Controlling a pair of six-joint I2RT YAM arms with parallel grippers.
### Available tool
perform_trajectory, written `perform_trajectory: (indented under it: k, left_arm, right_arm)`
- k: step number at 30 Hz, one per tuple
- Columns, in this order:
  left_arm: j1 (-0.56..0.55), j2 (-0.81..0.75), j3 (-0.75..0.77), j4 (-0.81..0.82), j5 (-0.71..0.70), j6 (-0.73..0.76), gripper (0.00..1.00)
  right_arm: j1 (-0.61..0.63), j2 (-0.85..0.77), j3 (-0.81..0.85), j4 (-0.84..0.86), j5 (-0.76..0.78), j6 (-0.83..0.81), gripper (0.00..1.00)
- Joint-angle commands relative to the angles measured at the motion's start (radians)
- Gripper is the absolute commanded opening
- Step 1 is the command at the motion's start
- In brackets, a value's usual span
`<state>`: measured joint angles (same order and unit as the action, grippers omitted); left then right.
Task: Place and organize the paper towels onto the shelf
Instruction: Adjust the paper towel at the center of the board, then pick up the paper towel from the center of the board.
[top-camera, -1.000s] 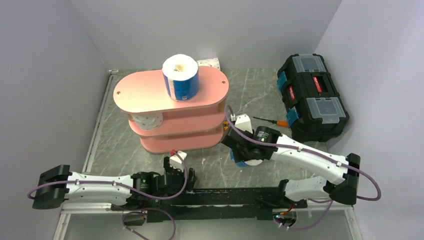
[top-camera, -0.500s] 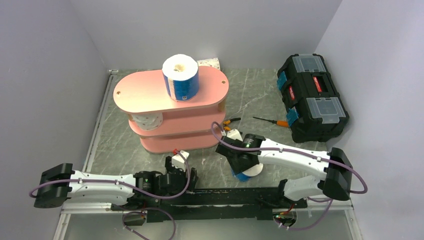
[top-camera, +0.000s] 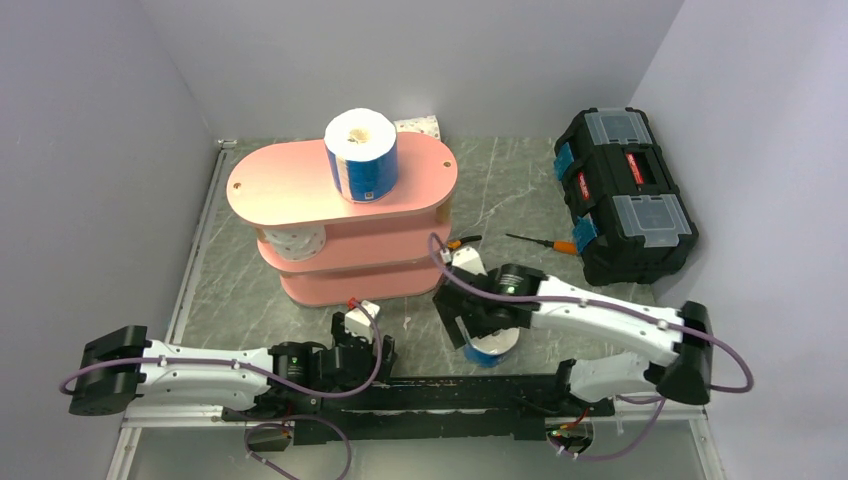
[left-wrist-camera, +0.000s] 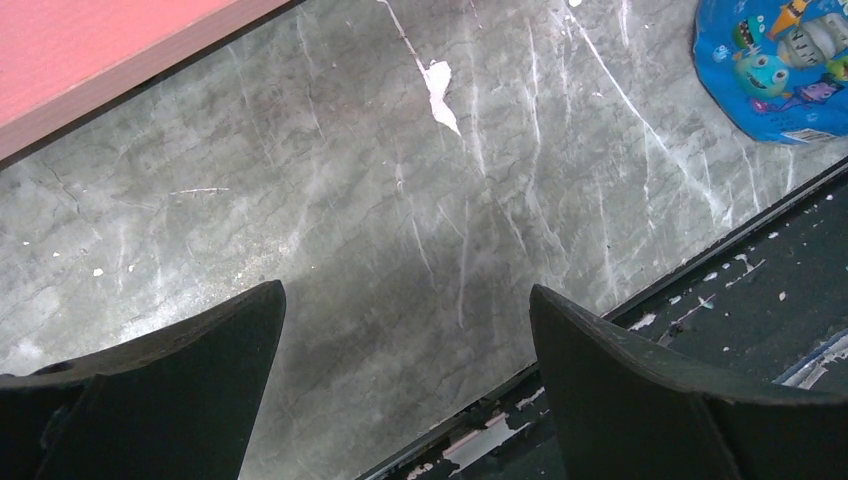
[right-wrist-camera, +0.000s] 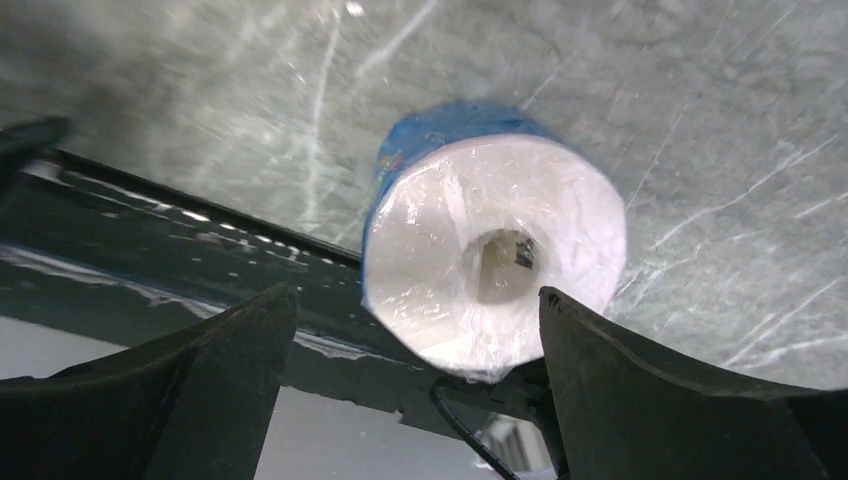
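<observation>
My right gripper should move down and to the right in the top view next, with its fingers on both sides of the roll's toolbox-side (top-camera: 509, 338) (right-wrist-camera: 577, 260), because the roll's open core has room for one finger.
The pink three-tier shelf (top-camera: 340, 190) stands mid-table. A blue-wrapped roll (top-camera: 361, 155) stands on its top board. A speckled roll (top-camera: 293, 241) sits on the middle tier at the left end. Another roll (top-camera: 418, 126) lies behind the shelf. A second blue-wrapped roll (top-camera: 495, 348) stands on the table by the front rail. My right gripper (top-camera: 478, 330) hovers over it. In the right wrist view this roll (right-wrist-camera: 495, 265) sits between the spread fingers of the open gripper (right-wrist-camera: 417, 293), untouched. My left gripper (left-wrist-camera: 405, 292) is open and empty above bare table, and the shelf's base edge (left-wrist-camera: 100, 50) shows at its upper left.
A black toolbox (top-camera: 625, 195) stands at the right. An orange-handled screwdriver (top-camera: 545, 241) and pliers (top-camera: 462, 242) lie between it and the shelf. A chipped white patch marks the table. The black mounting rail (top-camera: 450, 395) runs along the near edge.
My right gripper has moved from beside the shelf toward the near edge, and the blue-wrapped roll under it now sits closer to the front rail. The left arm has barely shifted.
</observation>
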<state>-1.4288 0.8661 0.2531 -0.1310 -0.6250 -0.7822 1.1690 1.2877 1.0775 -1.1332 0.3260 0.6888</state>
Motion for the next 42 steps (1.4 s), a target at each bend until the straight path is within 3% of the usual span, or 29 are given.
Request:
perform_trajectory:
  k: [1,3,7,9,20,28,35,42]
  left_arm:
    - [-0.006,0.002,0.028,0.043,0.005,0.005,0.99]
    - [-0.006,0.005,0.025,0.049,0.006,0.006,0.99]
    - [-0.006,0.021,0.032,0.054,0.012,0.011,0.99]
    - [-0.006,0.024,0.035,0.048,0.012,0.007,0.99]
    - [-0.007,-0.007,0.010,0.050,0.009,-0.005,0.99]
    - [-0.006,-0.007,0.005,0.057,0.011,0.001,0.99]
    - [-0.007,-0.022,-0.008,0.065,0.011,-0.003,0.99]
    - [-0.007,-0.012,-0.003,0.071,0.016,0.004,0.99]
  right_arm:
    - [-0.007,-0.144,0.103,-0.095,0.111,0.061,0.92]
    - [-0.062,-0.208,0.074,-0.084,0.135,0.082,0.92]
    - [-0.307,-0.315,-0.126,0.045,-0.039,0.003,0.89]
    - [-0.370,-0.344,-0.172,0.094,-0.103,-0.011,0.87]
    - [-0.429,-0.385,-0.316,0.160,-0.127,0.142,0.83]
    - [-0.429,-0.400,-0.337,0.157,-0.138,0.158,0.79]
    - [-0.427,-0.474,-0.309,0.115,-0.111,0.201,0.85]
    - [-0.428,-0.504,-0.331,0.122,-0.149,0.207,0.82]
